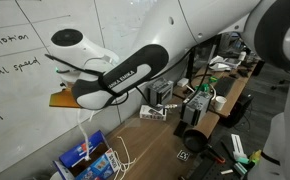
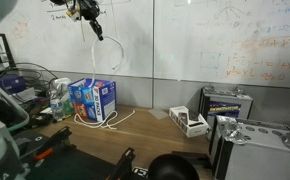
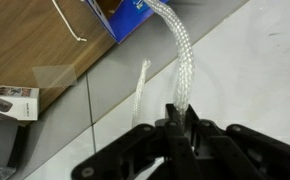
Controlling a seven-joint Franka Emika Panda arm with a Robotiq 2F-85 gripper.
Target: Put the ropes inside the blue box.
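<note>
I need to lower my gripper down over the blue box's open top (image 2: 93, 84) next. I should also tilt its fingers downward to let go of the white rope, because they point past the box.
A white braided rope (image 3: 175, 50) runs from between my fingertips toward the blue box (image 3: 125, 15) at the top of the wrist view. My gripper (image 3: 178, 118) is shut on that rope, and a second strand (image 3: 140, 85) hangs beside it. In an exterior view the gripper (image 2: 88, 12) is high in front of the whiteboard. The rope (image 2: 111, 45) droops from it to the blue box (image 2: 93, 100) on the wooden table. More rope loops (image 2: 117, 120) lie on the table next to the box. In an exterior view the rope (image 1: 85, 125) drops to the box (image 1: 85, 155).
A plastic bottle (image 2: 57, 100) stands beside the box. A small white device (image 2: 190, 121) and dark equipment cases (image 2: 225, 103) sit further along the table. Electronics and cables (image 1: 195, 105) crowd the table's far end. The whiteboard wall (image 2: 205, 40) is directly behind.
</note>
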